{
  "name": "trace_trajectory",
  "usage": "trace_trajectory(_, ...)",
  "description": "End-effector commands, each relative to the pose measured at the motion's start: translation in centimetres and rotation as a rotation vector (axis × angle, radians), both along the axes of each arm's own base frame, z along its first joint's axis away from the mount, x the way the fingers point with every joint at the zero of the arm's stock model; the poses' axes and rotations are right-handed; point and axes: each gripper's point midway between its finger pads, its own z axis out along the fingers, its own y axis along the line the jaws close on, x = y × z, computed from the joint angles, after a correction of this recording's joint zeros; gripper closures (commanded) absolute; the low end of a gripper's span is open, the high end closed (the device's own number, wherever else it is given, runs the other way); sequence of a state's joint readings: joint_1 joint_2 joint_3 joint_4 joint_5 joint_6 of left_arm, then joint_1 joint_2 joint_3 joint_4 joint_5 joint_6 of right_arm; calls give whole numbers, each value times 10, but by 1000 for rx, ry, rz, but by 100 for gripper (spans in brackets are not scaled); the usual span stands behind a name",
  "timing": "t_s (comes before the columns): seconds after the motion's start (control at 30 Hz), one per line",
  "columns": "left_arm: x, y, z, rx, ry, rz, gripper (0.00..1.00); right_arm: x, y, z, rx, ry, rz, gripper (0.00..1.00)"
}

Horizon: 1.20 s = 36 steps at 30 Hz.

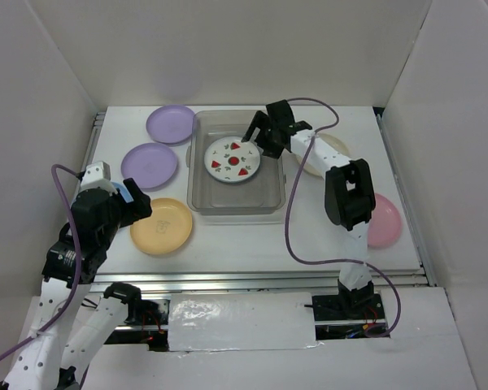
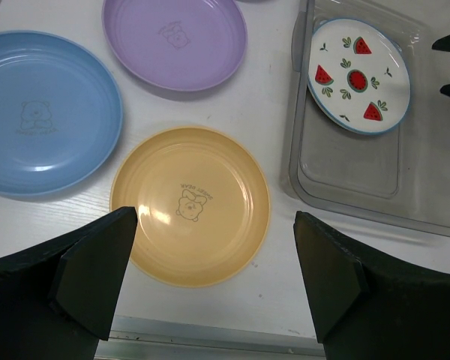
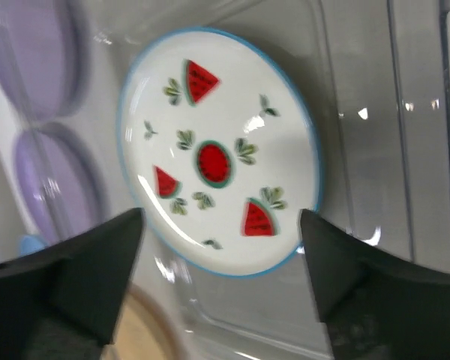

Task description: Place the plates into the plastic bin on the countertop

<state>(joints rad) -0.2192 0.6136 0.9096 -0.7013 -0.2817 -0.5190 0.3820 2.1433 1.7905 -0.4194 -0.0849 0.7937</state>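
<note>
The yellow-orange plate is still outside, so my right gripper will move back over the bin (image 1: 272,195), then down onto the yellow-orange plate's rim by the bin's near corner.
The white plate with red fruit prints (image 1: 233,160) lies inside the clear plastic bin (image 1: 272,195), towards its far side; it also shows in the left wrist view (image 2: 358,75) and the right wrist view (image 3: 217,150). My right gripper (image 1: 256,134) (image 3: 221,217) is open and empty just above that plate's far right edge. My left gripper (image 1: 138,207) (image 2: 216,217) is open and empty above the near edge of the yellow-orange plate (image 1: 161,226) (image 2: 190,202). The blue plate (image 2: 45,112) lies left of it, mostly hidden under my left arm in the top view.
Two lavender plates (image 1: 171,123) (image 1: 149,165) lie left of the bin on the white countertop (image 1: 252,244). A cream plate (image 1: 321,158) lies right of the bin, partly under my right arm. A pink plate (image 1: 384,221) lies at the right. A metal rail (image 1: 260,280) runs along the near edge.
</note>
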Motion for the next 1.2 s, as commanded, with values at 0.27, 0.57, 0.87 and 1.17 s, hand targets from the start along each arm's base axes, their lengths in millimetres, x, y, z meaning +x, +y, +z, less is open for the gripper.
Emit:
trace_trajectory(0.27,1,25,7,27,-29,152,1,-81,44,215,-85,-452,39,0)
trace_trajectory(0.57,-19,66,4,41,19,448,1,-258,113,125,-2,-303,259,0)
trace_trajectory(0.87,-37,77,18,9,-68,498,1,-318,195,16,-24,-116,235,3)
trace_trajectory(1.17,-39,71,25,-9,-125,439,1,-282,222,-57,-18,-24,123,8)
